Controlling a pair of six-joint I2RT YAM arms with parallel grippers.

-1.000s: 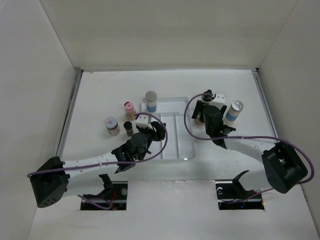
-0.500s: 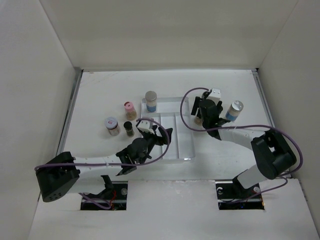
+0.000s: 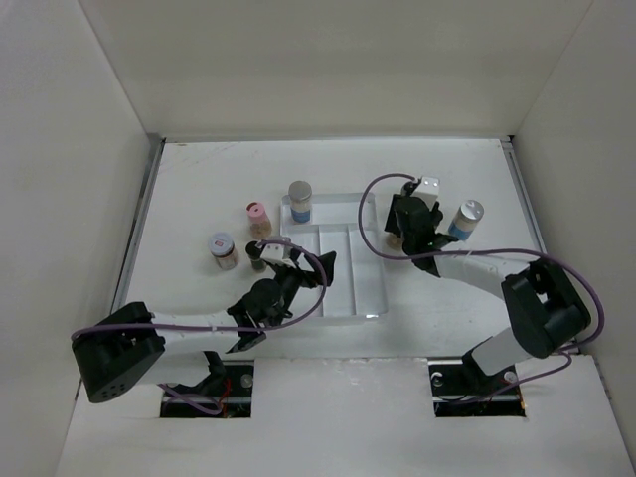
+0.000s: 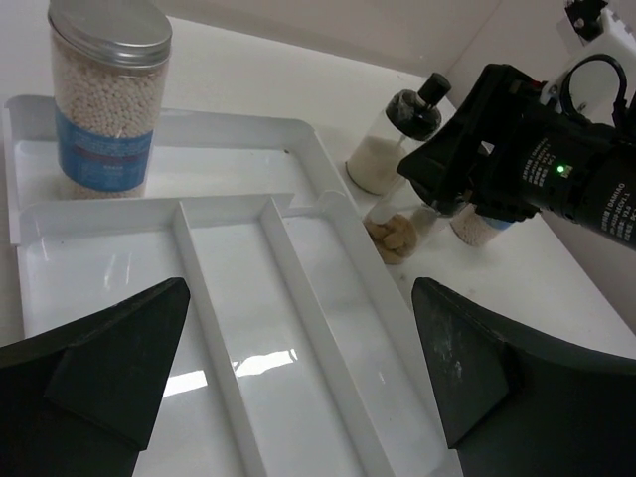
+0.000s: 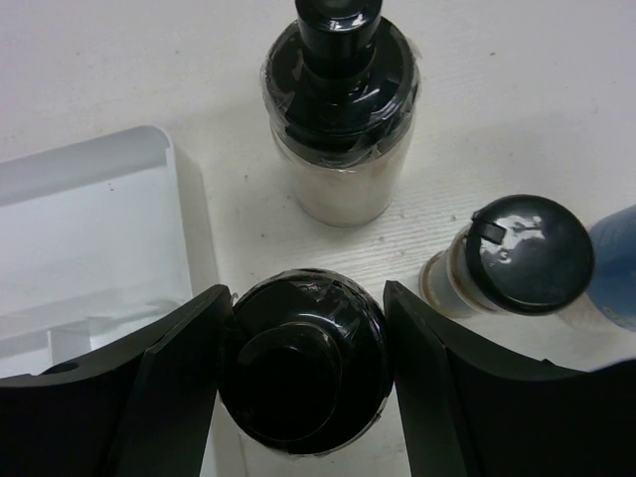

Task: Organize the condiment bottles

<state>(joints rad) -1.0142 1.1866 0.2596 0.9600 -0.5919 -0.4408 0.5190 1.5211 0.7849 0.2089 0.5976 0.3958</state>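
Note:
My right gripper lifts next and carries the bottle with tan contents left in the top view to the empty spot beside the tray's jar [image 3: 332, 212]. It then lowers and releases.
My right gripper [image 5: 308, 293] is shut on the black cap of a condiment bottle [image 5: 303, 373] with tan contents [image 4: 397, 237], which stands just right of the white tray [image 3: 338, 288]. Behind it stand a black-capped bottle of white powder [image 5: 343, 109] and a small flip-cap bottle [image 5: 517, 253]. My left gripper [image 4: 298, 298] hangs open over the tray's long compartments with nothing between its fingers. A silver-lidded, blue-labelled jar [image 4: 107, 99] stands in the tray's back compartment. Left of the tray are a pink-capped bottle [image 3: 258, 217], a labelled jar [image 3: 223, 248] and a small dark bottle [image 3: 256, 254].
Another silver-capped, blue-labelled jar [image 3: 465, 220] stands to the right of my right gripper [image 3: 402, 234]. The white walls of the enclosure close in the table on the left, right and back. The right arm [image 4: 542, 169] shows beyond the tray in the left wrist view.
My left gripper has opened and come down a little. My right gripper has shifted over the tan-filled bottle and closed its jaws onto the cap.

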